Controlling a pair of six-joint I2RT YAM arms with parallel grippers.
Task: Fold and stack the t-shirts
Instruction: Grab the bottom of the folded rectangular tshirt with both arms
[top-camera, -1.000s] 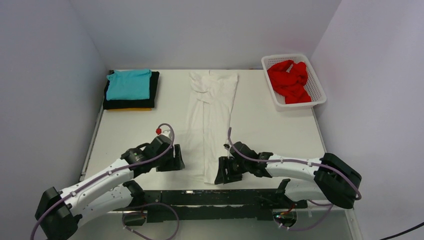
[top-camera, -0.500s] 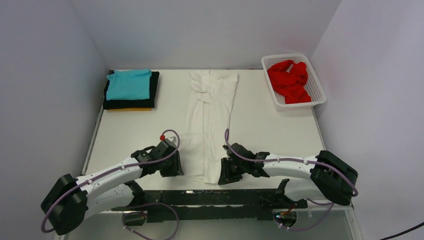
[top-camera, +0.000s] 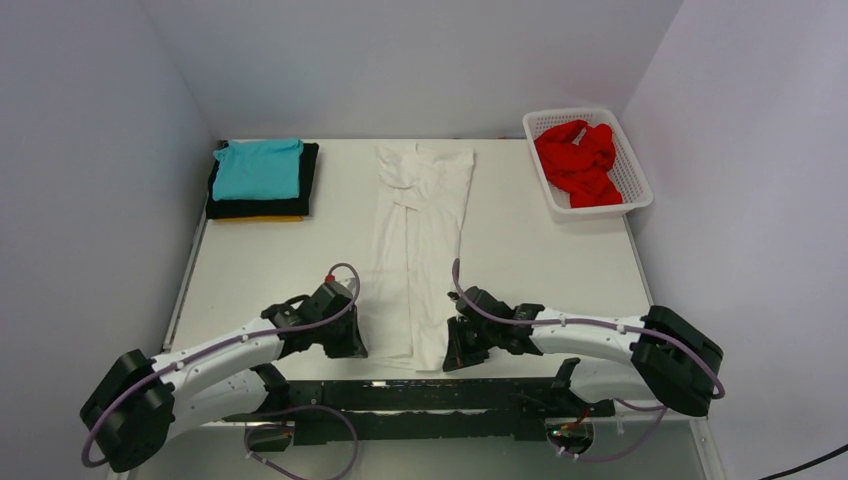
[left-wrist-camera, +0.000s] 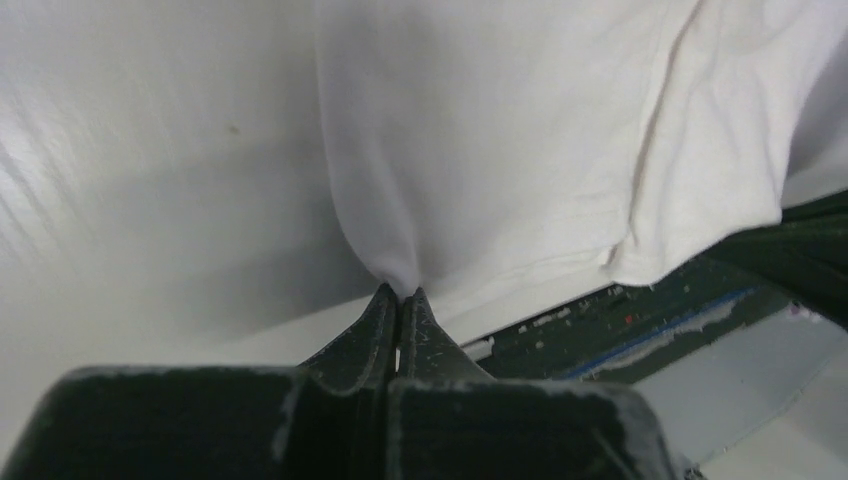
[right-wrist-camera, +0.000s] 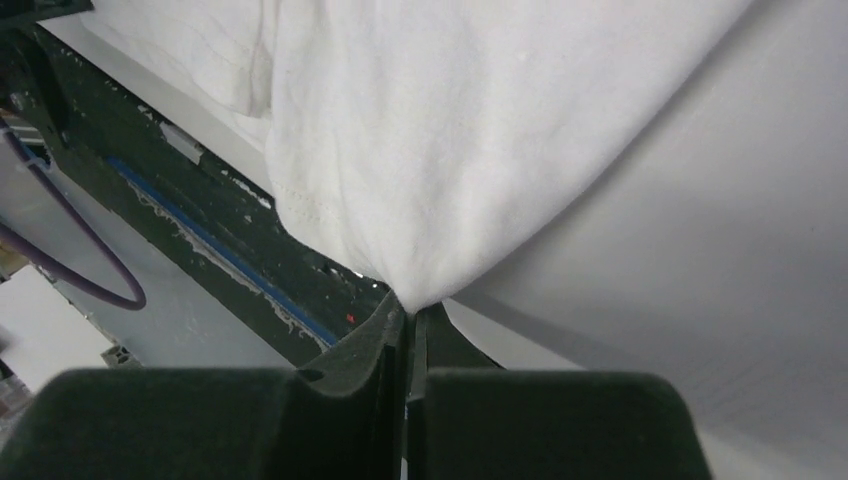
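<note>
My right gripper carries the hem corner up and outward onto the shirt's chest (top-camera: 451, 210) next and releases it, which makes the long folded shirt shorter.
The white t-shirt (top-camera: 418, 235) lies folded into a long narrow strip down the middle of the table, collar at the far end. My left gripper (top-camera: 357, 343) is shut on its near left hem corner; the fabric (left-wrist-camera: 480, 150) is pinched at the fingertips (left-wrist-camera: 401, 293). My right gripper (top-camera: 452, 352) is shut on the near right hem corner, the cloth (right-wrist-camera: 450, 140) bunching into the closed tips (right-wrist-camera: 412, 305). A folded teal t-shirt (top-camera: 258, 168) tops a stack over a black one (top-camera: 260, 206) and a yellow-orange one (top-camera: 258, 218) at the far left. The red t-shirt (top-camera: 578, 162) lies crumpled in the basket.
A white plastic lattice basket (top-camera: 636, 185) stands at the far right corner. The table's near edge and the dark arm mounting rail (top-camera: 420, 395) run just under the shirt's hem. Grey walls close in the left, back and right sides.
Both grippers have moved in to the white shirt's near hem corners and closed on them from open.
</note>
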